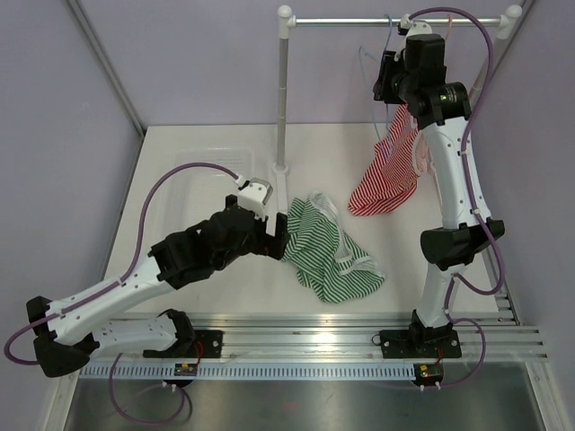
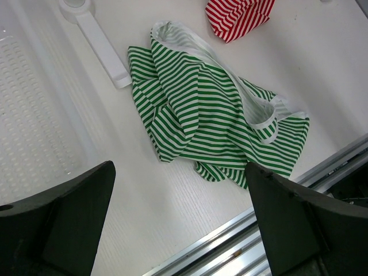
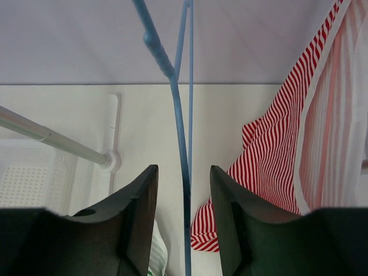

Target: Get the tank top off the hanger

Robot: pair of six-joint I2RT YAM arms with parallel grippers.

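Note:
My left gripper moves across and down onto the green tank top's middle fold next, since that lies below it and to its right in the top view.
A red-and-white striped tank top (image 1: 388, 175) hangs from a pink hanger on the rack bar at the back right, its lower end bunched on the table. My right gripper (image 1: 388, 79) is raised beside a blue hanger. In the right wrist view its jaws (image 3: 183, 172) are open, with the blue hanger wire (image 3: 172, 92) running between them without touching; the red top (image 3: 276, 155) hangs to the right. My left gripper (image 1: 275, 232) is open and empty (image 2: 179, 172), low over the table at the left edge of a green striped tank top (image 1: 328, 250) (image 2: 207, 109).
The rack's vertical pole (image 1: 282, 99) and its flat white foot (image 2: 98, 40) stand mid-table; the horizontal bar (image 1: 359, 21) runs along the top. A white perforated tray (image 1: 193, 175) (image 2: 34, 115) lies at the left. An aluminium rail (image 1: 359, 328) edges the table front.

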